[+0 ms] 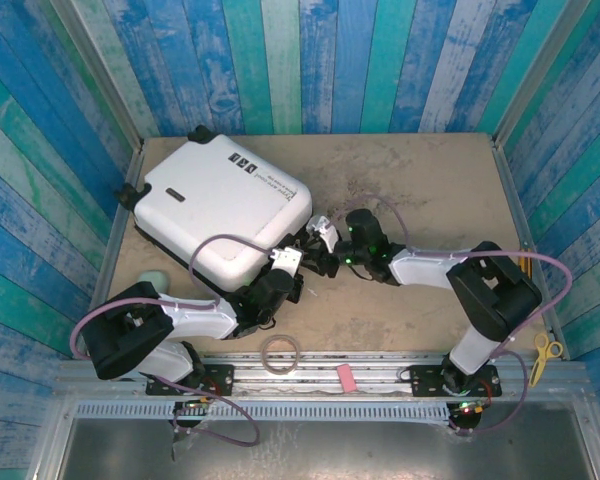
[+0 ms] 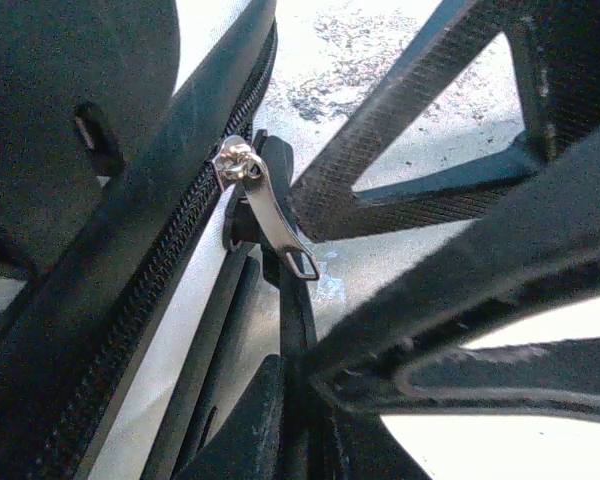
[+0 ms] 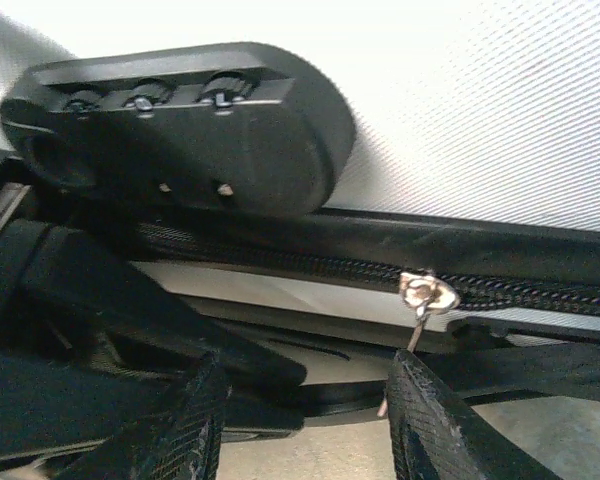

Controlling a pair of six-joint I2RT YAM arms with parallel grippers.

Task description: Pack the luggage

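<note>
The right gripper shifts outward along the zipper next and closes in around the silver zipper pull, since the pull hangs outward of the open fingers' middle.
The luggage [image 1: 218, 205] lies flat and closed at the back left of the table, a white hard shell with black wheels. Both grippers meet at its near right corner. My left gripper [image 1: 292, 262] [image 2: 302, 372] is shut on a thin black strip [image 2: 292, 300] that runs up beside the zipper band [image 2: 150, 290]. A silver zipper pull [image 2: 265, 205] hangs just above it. My right gripper [image 1: 325, 248] [image 3: 310, 425] stands open under the zipper [image 3: 310, 262], below the black combination lock [image 3: 180, 130]. The silver pull [image 3: 427, 295] dangles against the right gripper's right finger [image 3: 435, 420].
A roll of tape [image 1: 280, 352] and a small pink block [image 1: 346, 377] lie at the near edge between the arm bases. Yellow scissors [image 1: 547, 350] sit at the right rail. A pale green object [image 1: 152, 280] lies just behind the left arm. Plank walls enclose the table.
</note>
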